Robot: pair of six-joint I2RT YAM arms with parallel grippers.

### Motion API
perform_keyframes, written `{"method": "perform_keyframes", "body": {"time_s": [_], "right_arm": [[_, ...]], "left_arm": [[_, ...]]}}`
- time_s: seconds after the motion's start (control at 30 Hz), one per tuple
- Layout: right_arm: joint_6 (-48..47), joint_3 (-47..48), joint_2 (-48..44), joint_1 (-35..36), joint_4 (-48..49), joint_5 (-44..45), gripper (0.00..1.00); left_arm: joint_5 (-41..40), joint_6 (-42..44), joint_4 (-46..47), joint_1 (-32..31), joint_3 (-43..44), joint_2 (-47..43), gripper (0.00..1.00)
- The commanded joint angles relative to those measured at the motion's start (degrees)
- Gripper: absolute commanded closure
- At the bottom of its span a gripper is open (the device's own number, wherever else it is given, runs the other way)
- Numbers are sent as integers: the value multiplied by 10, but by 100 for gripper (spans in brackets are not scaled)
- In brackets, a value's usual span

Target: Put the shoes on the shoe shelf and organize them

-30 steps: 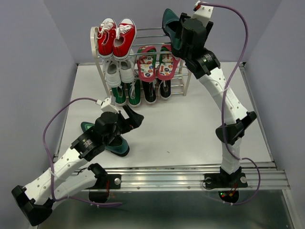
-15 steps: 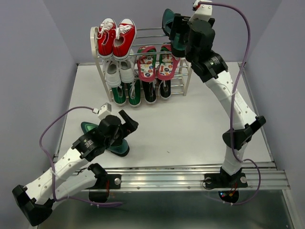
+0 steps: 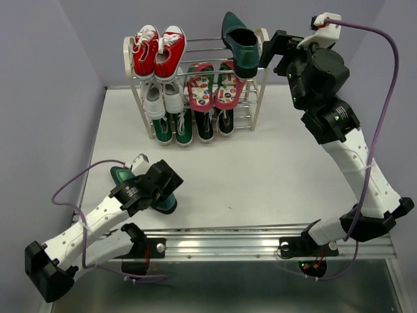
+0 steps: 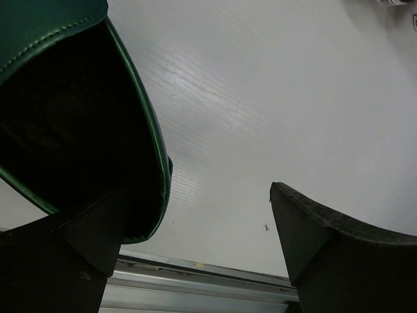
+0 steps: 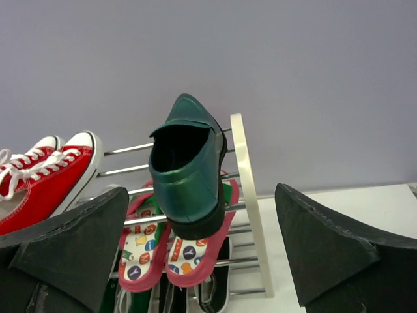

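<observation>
I should lower my left gripper with one finger inside the loafer's opening and close on the rim, since the second green loafer's heel rim is between the open fingers.
The shoe shelf stands at the back of the table. One glossy green loafer sits on its top tier at the right, also in the right wrist view. Red flip-flops lie on the tier below it, and black sneakers on the bottom tier. My right gripper is open and empty, just right of that loafer, which sits between and beyond its fingers. The second green loafer lies on the table front left. My left gripper is open over its heel, whose rim is beside the left finger.
Red sneakers fill the top tier's left side, with white sneakers below them and a green pair on the bottom tier. A metal rail runs along the table's front edge. Purple walls close in the back and sides.
My right gripper let go of the loafer on the top tier and drew back to the right. My left gripper dropped lower onto the loafer on the table.
</observation>
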Motion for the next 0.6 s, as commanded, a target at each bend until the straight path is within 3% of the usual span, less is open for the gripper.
{"method": "perform_keyframes", "body": {"time_s": [0.0, 0.13, 0.23, 0.33, 0.37, 0.43, 0.47, 0.5, 0.53, 0.57], "right_arm": [[11, -41, -41, 0, 22, -15, 0], [30, -93, -75, 0, 23, 21, 0], [88, -177, -128, 0, 22, 76, 0], [154, -264, -192, 0, 22, 106, 0], [168, -281, -206, 0, 23, 110, 0], [188, -320, -229, 0, 23, 111, 0], [196, -330, -246, 0, 22, 114, 0], [198, -340, -254, 0, 22, 120, 0], [201, -350, -260, 0, 17, 125, 0], [206, -364, -264, 0, 12, 127, 0]], "left_arm": [[-27, -36, -14, 2, -11, 23, 1], [-24, -32, -5, 4, -17, 52, 2], [-7, -7, -4, 5, -7, 77, 18], [8, 0, -18, 5, -4, 100, 41], [12, 4, -16, 5, -6, 102, 54], [19, 27, -7, 5, -5, 107, 66], [22, 36, -6, 4, -1, 113, 83], [27, 60, -2, 4, 8, 114, 92], [29, 73, -1, 4, 13, 119, 100], [32, 83, 0, 3, 18, 120, 100]]}}
